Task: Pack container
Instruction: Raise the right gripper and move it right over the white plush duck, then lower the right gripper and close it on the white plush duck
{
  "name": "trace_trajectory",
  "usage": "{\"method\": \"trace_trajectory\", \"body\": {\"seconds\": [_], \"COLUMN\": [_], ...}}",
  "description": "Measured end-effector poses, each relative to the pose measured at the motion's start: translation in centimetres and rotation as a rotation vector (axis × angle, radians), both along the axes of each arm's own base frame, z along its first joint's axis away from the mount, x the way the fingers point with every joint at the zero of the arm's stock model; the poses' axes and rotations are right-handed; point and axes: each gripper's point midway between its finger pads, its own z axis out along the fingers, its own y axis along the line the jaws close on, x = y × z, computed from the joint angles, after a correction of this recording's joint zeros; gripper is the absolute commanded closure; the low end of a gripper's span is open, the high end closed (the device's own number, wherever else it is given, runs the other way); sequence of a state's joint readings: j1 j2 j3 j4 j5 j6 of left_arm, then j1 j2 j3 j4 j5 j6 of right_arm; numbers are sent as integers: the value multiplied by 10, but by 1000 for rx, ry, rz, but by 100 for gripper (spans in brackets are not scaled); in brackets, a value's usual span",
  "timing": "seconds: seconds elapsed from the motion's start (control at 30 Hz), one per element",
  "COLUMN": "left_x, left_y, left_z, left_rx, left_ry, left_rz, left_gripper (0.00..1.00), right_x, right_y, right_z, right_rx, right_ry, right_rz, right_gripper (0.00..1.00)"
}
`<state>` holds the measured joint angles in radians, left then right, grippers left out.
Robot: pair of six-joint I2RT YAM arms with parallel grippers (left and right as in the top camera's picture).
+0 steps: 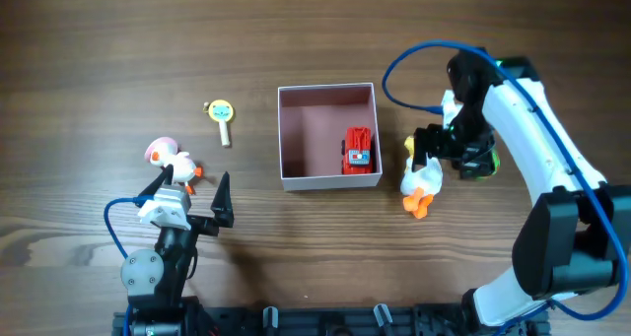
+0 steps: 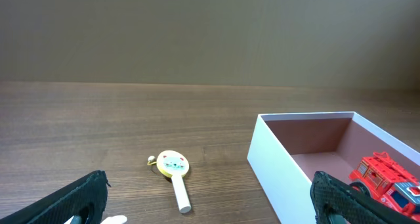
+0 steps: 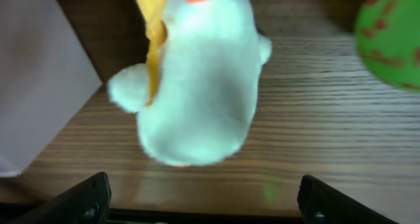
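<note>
My right gripper will go down around the duck's body and close, since it is open above the white duck toy point(image 1: 421, 178) and the body is lined up between my fingers.
The container point(image 1: 328, 182), a shallow white box with a pink inside, sits mid-table with a red toy truck point(image 1: 358, 151) in it; both show in the left wrist view, container point(image 2: 279, 161) and truck point(image 2: 387, 180). A white duck toy point(image 1: 421, 178) with orange feet stands just right of the container. My right gripper point(image 1: 449, 149) is open right above and behind the duck point(image 3: 197, 86), not touching it. A green spotted toy point(image 1: 483, 165) lies under that arm. My left gripper point(image 1: 192, 193) is open at the front left, beside a pink-and-white bird toy point(image 1: 170, 159).
A yellow cat-face rattle point(image 1: 223, 117) with a white handle lies left of the container, also in the left wrist view point(image 2: 174, 171). The blue cable of the right arm point(image 1: 414, 60) loops over the table right of the container.
</note>
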<state>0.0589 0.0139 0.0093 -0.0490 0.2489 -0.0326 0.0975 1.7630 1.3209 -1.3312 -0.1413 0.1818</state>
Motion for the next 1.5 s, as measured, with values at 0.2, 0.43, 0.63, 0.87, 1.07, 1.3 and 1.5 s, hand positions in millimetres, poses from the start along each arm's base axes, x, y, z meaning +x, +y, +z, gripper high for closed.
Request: {"method": "trace_trajectory", "body": {"seconds": [0.2, 0.43, 0.63, 0.87, 1.07, 1.3, 1.5], "left_x": [0, 0, 0, 0, 0, 0, 0], "left_y": [0, 0, 0, 0, 0, 0, 0], "left_z": [0, 0, 0, 0, 0, 0, 0], "left_rx": [0, 0, 0, 0, 0, 0, 0], "left_ry": [0, 0, 0, 0, 0, 0, 0], "left_rz": [0, 0, 0, 0, 0, 0, 0], "left_gripper": [0, 0, 0, 0, 0, 0, 0], "right_x": [8, 19, 19, 18, 14, 4, 4], "right_y": [6, 9, 9, 7, 1, -1, -1], "right_z": [-16, -17, -23, -30, -37, -51, -52], "right_rx": [33, 48, 45, 29, -5, -15, -20], "right_ry": [-45, -87, -70, -46, -35, -15, -17], "right_rz": [-14, -22, -25, -35, -38, -43, -59], "right_gripper": [9, 9, 10, 10, 9, 19, 62]}}
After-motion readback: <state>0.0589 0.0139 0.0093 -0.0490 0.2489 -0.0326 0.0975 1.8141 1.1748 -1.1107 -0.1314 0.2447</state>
